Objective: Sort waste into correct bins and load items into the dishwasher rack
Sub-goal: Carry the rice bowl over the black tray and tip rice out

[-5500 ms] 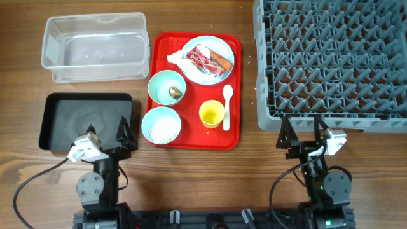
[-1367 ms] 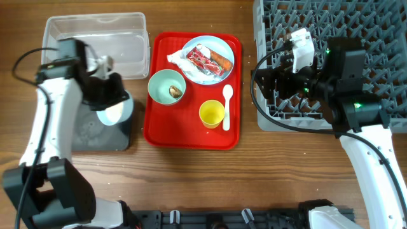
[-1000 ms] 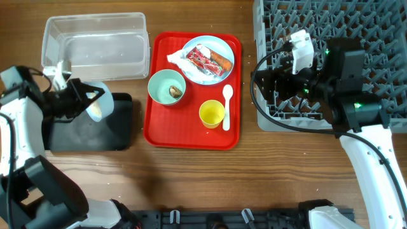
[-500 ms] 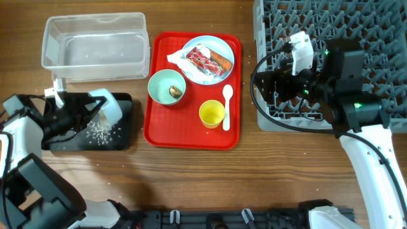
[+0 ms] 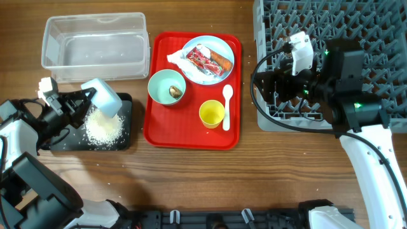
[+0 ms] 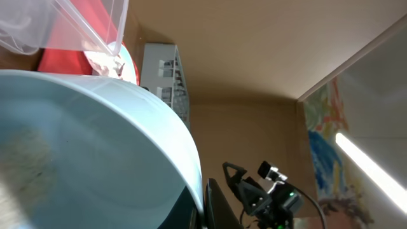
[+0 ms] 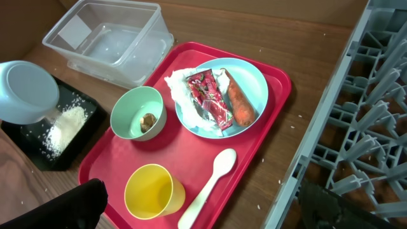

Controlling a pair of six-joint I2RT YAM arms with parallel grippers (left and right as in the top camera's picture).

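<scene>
I will next turn the light blue bowl upright over the red tray with my left gripper. Then I will lower it beside the yellow cup, because the tray is empty there.
My left gripper (image 5: 89, 98) is shut on the rim of the light blue bowl (image 5: 102, 97), which is tipped over the black tray (image 5: 127, 121). White rice (image 5: 105, 129) lies heaped in that tray. The bowl (image 6: 82, 146) fills the lower left of the left wrist view. My right gripper (image 5: 270, 86) hangs open and empty above the dishwasher rack's (image 5: 331, 57) left front corner. On the red tray (image 5: 191, 137) stand a green bowl (image 5: 166, 87) holding a brown scrap, a blue plate (image 5: 208, 59) with tissue, red wrapper and carrot piece, a yellow cup (image 5: 212, 114) and a white spoon (image 5: 227, 105).
The clear tub (image 5: 95, 48) stands behind the black tray with nothing in it. A few rice grains lie scattered on the wooden table near the black tray and beside the rack. My left arm stretches along the table's left edge.
The left gripper tipped the blue bowl over the black tray and the rice spilled out into a growing heap. The right arm has risen and moved over the rack.
</scene>
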